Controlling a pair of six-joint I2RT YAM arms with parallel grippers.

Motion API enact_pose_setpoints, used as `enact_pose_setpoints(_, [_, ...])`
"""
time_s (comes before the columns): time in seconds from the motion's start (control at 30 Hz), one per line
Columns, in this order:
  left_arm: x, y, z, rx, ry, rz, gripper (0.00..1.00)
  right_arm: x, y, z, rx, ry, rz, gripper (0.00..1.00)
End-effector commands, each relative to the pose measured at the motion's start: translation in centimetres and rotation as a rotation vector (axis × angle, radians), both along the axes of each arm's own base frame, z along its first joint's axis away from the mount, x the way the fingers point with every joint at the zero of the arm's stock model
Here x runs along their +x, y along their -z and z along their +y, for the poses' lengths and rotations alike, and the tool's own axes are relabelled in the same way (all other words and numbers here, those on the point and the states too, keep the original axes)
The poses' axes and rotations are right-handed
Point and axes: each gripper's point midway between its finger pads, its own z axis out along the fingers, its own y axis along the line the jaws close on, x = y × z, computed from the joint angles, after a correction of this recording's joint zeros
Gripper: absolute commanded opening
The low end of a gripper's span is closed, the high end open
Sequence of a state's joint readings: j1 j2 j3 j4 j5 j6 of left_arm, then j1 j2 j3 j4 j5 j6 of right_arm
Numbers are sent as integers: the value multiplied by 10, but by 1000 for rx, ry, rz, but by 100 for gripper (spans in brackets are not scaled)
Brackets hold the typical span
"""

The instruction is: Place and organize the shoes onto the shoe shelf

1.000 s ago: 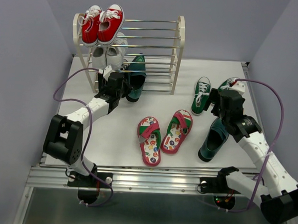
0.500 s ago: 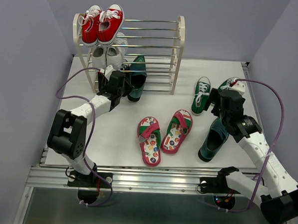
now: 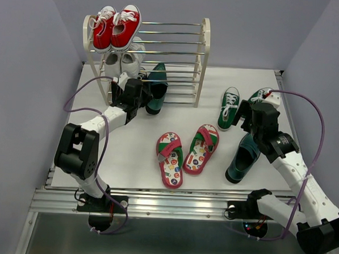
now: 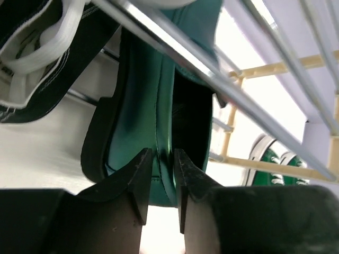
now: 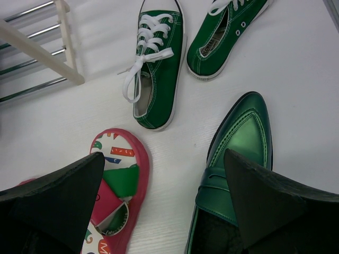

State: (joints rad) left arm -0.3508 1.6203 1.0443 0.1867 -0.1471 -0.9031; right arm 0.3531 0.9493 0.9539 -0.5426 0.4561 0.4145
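The slip-on's heel-end side by the flip-flops lies below and back from my right gripper. So my right gripper moves back and down next, fingers straddling that exposed rim of the slip-on.
The shoe shelf (image 3: pixel 202 60) stands at the back left. My left gripper (image 3: pixel 138 97) is at its bottom tier, shut on the side wall of one dark teal slip-on (image 3: pixel 155 86). In the left wrist view the fingers (image 4: pixel 139 174) pinch that slip-on (image 4: pixel 140 106) under a chrome rod (image 4: pixel 175 50). The other teal slip-on (image 3: pixel 243 157) lies at the right. My right gripper (image 3: pixel 251 117) hovers open and empty above it (image 5: pixel 235 159). Two green sneakers (image 3: pixel 229 107) (image 5: pixel 159 69) lie beyond. The red flip-flops (image 3: pixel 170 159) (image 3: pixel 201 148) lie mid-table.
Red sneakers (image 3: pixel 117 26) sit on the shelf's top tier, white sneakers (image 3: pixel 123 59) on the middle tier at the left. A black sneaker (image 4: pixel 42 58) lies left of the held slip-on. Purple walls close in on three sides.
My left gripper has pushed the teal slip-on a little further back into the shelf's bottom tier. The right arm has barely shifted.
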Motion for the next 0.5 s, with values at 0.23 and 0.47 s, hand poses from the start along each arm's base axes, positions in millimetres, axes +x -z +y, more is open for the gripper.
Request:
enact_pose_setpoints(0.23, [20,-72,6,-49,-56,-182,45,-7,-6,1,60,10,-28,100])
enact_pose_setpoints(0.47, [12,-79,10,-29,-47,-184,69,-18,8,1,76,48,103,100])
